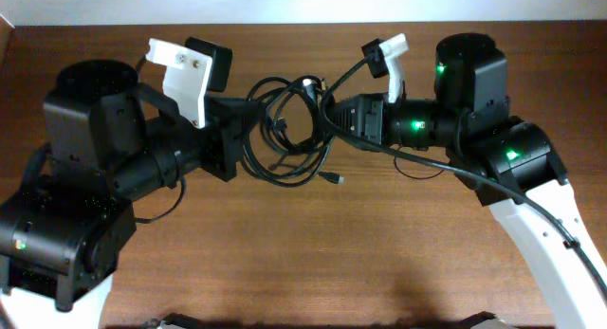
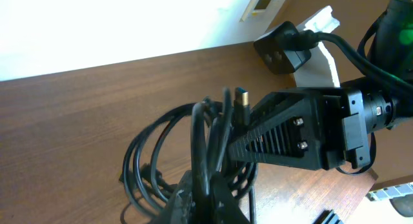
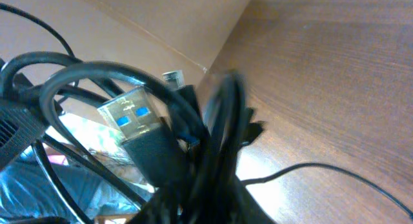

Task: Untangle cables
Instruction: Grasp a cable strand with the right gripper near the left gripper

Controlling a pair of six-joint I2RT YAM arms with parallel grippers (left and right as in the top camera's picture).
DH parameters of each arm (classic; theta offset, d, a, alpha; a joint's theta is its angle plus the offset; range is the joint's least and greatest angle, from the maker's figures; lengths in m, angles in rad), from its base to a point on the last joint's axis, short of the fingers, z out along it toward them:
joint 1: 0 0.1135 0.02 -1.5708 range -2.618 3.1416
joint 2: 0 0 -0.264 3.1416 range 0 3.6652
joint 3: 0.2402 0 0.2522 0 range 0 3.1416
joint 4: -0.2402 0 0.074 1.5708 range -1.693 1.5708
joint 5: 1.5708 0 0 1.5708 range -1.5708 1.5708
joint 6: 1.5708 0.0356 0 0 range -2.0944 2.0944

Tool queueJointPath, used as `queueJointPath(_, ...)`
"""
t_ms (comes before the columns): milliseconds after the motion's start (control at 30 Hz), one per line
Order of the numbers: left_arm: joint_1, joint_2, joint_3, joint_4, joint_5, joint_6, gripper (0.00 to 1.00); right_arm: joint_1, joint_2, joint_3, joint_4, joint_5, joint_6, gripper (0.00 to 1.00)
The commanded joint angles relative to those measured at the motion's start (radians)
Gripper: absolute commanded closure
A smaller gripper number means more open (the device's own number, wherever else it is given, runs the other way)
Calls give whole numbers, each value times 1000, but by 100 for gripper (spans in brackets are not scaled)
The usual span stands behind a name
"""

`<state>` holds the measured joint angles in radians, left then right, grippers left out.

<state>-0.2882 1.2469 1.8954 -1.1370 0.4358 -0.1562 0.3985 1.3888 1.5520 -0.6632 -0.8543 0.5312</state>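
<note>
Cable loops bunch between my left gripper and my right gripper, so next my left gripper needs to pull back and to the left in the overhead view, away from my right gripper, and let go of the black cable.
A tangle of thin black cables [image 1: 294, 130] hangs between my two grippers over the middle of the brown table. My left gripper [image 1: 248, 120] is shut on strands at the tangle's left side. My right gripper [image 1: 327, 109] is closing on strands at its right side. One loose plug end [image 1: 335, 180] hangs in the air from the tangle. In the left wrist view the cable loops [image 2: 193, 153] rise from my jaws [image 2: 210, 192], with a black metal-tipped plug [image 2: 241, 98] on top. In the right wrist view a USB plug [image 3: 129, 114] and blurred strands [image 3: 219, 140] fill the jaws [image 3: 206, 198].
The brown wooden table [image 1: 285, 263] runs under both arms. A thicker black arm cable [image 1: 446, 163] runs from the right arm across the table. The right arm's body [image 2: 303, 130] sits close in front of the left wrist camera. A pale wall lies beyond the far table edge.
</note>
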Motion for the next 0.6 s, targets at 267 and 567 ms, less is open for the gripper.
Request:
queueJointPath(267, 1, -91, 23, 38, -63, 39, 100, 6, -2, 4, -39, 7, -74, 96)
queueJointPath(567, 1, -252, 23, 41, -351, 39, 100, 6, -2, 4, -175, 380, -214, 96)
